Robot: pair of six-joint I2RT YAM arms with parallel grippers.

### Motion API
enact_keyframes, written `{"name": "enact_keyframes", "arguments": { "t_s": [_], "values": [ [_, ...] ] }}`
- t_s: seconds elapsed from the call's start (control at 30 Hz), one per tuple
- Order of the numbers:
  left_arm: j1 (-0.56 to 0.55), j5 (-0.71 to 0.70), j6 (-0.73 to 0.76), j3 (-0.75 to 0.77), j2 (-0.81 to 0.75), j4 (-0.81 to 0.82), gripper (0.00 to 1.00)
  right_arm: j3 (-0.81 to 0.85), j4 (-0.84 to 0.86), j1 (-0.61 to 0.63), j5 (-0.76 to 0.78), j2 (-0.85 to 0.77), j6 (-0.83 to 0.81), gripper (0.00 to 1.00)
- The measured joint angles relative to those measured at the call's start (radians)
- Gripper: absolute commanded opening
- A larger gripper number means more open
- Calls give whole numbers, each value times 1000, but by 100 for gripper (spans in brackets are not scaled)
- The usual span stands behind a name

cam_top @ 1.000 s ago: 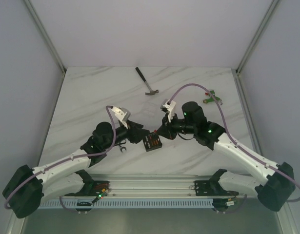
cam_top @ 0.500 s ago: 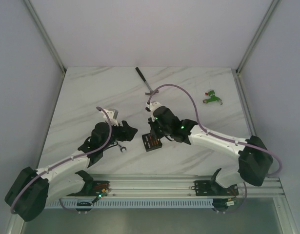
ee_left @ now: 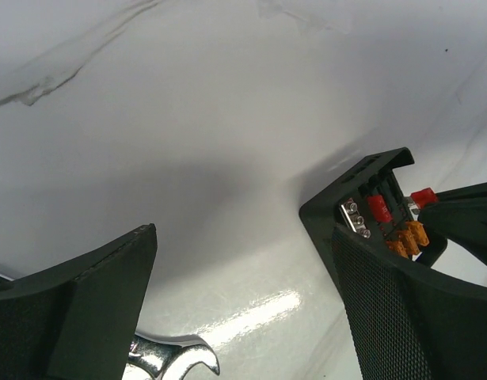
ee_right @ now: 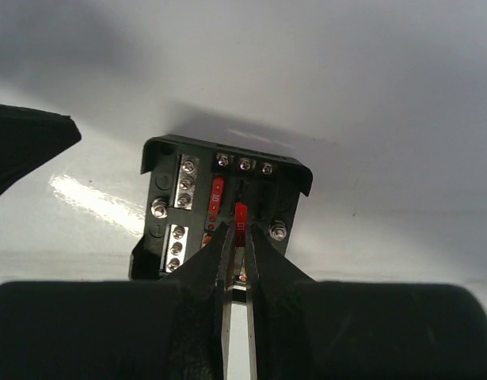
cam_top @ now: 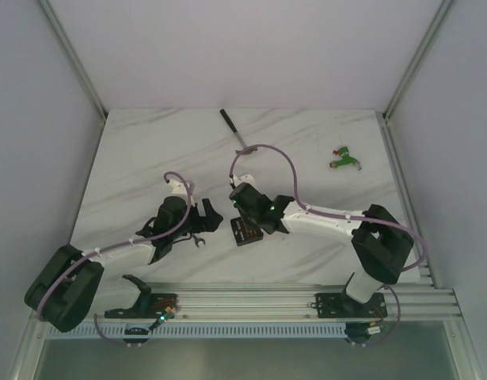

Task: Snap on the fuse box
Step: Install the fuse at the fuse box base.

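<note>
I will push the second red fuse in my right gripper down into the slot beside the seated one next, then release it.
The fuse box (cam_top: pixel 245 233) is a small black square lying on the marble table near the front middle. The right wrist view shows its open top (ee_right: pixel 165 171) with screw terminals and one seated red fuse (ee_right: pixel 216 198). My right gripper (ee_right: pixel 238 237) is shut on a second red fuse (ee_right: pixel 240 218), held upright over the box's middle slots. My left gripper (ee_left: pixel 243 317) stands wide open just left of the box (ee_left: pixel 326 215), with nothing between its fingers. From above, the left gripper (cam_top: pixel 207 214) is apart from the box.
A chrome wrench (cam_top: pixel 197 238) lies under the left gripper, its open end (ee_left: pixel 173 360) between the fingers. A hammer (cam_top: pixel 231 127) lies at the back middle. A green-and-red connector (cam_top: pixel 344 158) sits at the back right.
My left gripper has opened wide and drawn back left, away from the fuse box. My right arm has swung left and now holds the red fuse over the box.
</note>
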Motion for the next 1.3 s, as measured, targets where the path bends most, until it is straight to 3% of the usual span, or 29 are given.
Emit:
{"name": "enact_keyframes", "arguments": {
  "t_s": [1.03, 1.3],
  "values": [
    [3, 0, -14, 5, 19, -3, 100, 42, -23, 2, 32, 96, 29, 0],
    [3, 0, -15, 8, 19, -3, 100, 45, -23, 3, 32, 105, 37, 15]
  ]
}}
